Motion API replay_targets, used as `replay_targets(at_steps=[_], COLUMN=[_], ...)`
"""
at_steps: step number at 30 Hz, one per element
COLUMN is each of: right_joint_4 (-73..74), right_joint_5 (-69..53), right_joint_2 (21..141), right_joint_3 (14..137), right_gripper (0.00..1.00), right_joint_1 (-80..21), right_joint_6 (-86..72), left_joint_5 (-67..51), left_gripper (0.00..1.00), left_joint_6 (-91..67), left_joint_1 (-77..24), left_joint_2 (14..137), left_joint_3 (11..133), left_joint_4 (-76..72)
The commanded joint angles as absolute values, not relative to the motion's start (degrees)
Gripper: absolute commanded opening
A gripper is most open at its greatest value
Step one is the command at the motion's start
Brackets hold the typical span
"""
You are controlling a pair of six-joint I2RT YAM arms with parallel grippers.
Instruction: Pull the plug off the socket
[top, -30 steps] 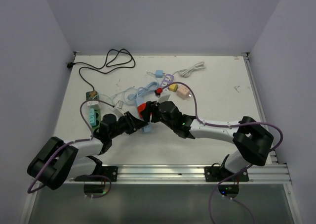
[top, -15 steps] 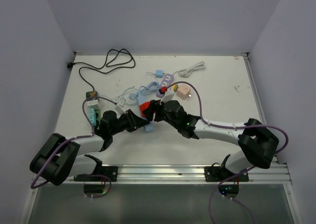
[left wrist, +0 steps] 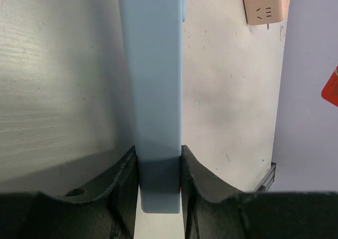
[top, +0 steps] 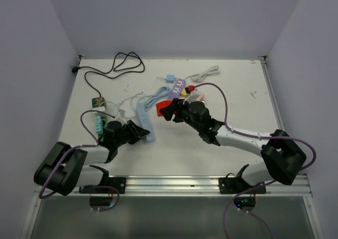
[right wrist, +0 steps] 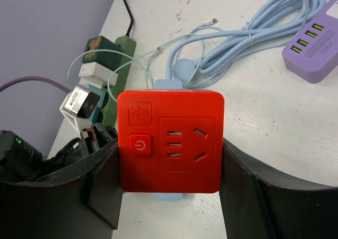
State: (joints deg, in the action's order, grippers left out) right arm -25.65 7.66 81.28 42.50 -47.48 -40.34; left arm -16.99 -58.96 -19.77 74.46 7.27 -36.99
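Observation:
I will next move my right gripper away from the light-blue power strip [top: 145,122], then lower the plug [top: 162,107] beside the near end of the purple USB strip.
The red cube plug [top: 162,107], with a power button and socket holes on its face [right wrist: 170,146], hangs in my right gripper [top: 169,111], apart from the socket. In the right wrist view my right gripper [right wrist: 169,168] is shut on its two sides. The socket is a long light-blue power strip [top: 145,122] held up off the table. My left gripper [top: 138,132] is shut on its near end. The left wrist view shows the strip [left wrist: 154,80] clamped between both fingers of the left gripper [left wrist: 158,168]. An end of the strip [right wrist: 168,84] shows behind the red plug.
A green power strip [top: 99,117] with plugs lies at the left [right wrist: 117,59]. A coiled light-blue cable [top: 150,97], purple USB strip [top: 179,84], peach adapter [top: 196,97], small blue adapter [top: 170,79], white cable [top: 206,74] and black cable [top: 119,65] lie behind.
The red plug has come off the blue strip; my right gripper carried it up and back to the right. My left gripper kept hold of the strip, which is now held in the air, uncovered.

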Motion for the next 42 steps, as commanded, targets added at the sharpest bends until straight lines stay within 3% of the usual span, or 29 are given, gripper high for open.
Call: replay_targets(at_steps=[1, 9, 14, 19, 22, 27, 37, 42], right_joint_4=[-26.99, -25.14, -23.56, -23.29, -24.77, -26.37, -29.09, -29.62], right_joint_5=[6.94, 2.38, 0.18, 0.26, -2.98, -5.01, -7.65, -9.05], right_joint_2=[79.72, 73.84, 72.07, 72.42, 74.09, 75.93, 83.31, 89.02], right_joint_3=[42.63, 33.85, 29.54, 27.95, 27.42, 27.42, 31.20, 36.29], right_gripper=[0.38, 0.40, 0.41, 0.45, 0.45, 0.45, 0.45, 0.48], right_joint_1=[-46.67, -38.42, -35.07, -33.23, -31.03, -28.39, -25.40, -24.44], right_joint_6=[-41.39, -43.07, -41.84, -41.04, -41.83, -42.19, -43.24, -43.68], left_joint_5=[-12.93, -10.20, -10.19, -10.90, -11.16, -9.77, -3.70, -1.58], left_gripper=[0.09, 0.31, 0.35, 0.45, 0.53, 0.78, 0.81, 0.89], left_joint_6=[-53.97, -47.64, -45.00, -44.56, -44.30, -40.26, -36.48, -34.72], left_joint_1=[-18.72, -14.86, -13.10, -11.34, -10.46, -9.93, -8.97, -8.18], left_joint_2=[73.13, 76.80, 84.27, 92.28, 95.78, 99.05, 92.12, 82.47], left_joint_3=[9.05, 18.80, 29.06, 37.43, 42.44, 50.44, 49.92, 48.42], left_joint_4=[-34.37, -28.39, -26.72, -25.32, -24.26, -18.38, -9.33, -5.11])
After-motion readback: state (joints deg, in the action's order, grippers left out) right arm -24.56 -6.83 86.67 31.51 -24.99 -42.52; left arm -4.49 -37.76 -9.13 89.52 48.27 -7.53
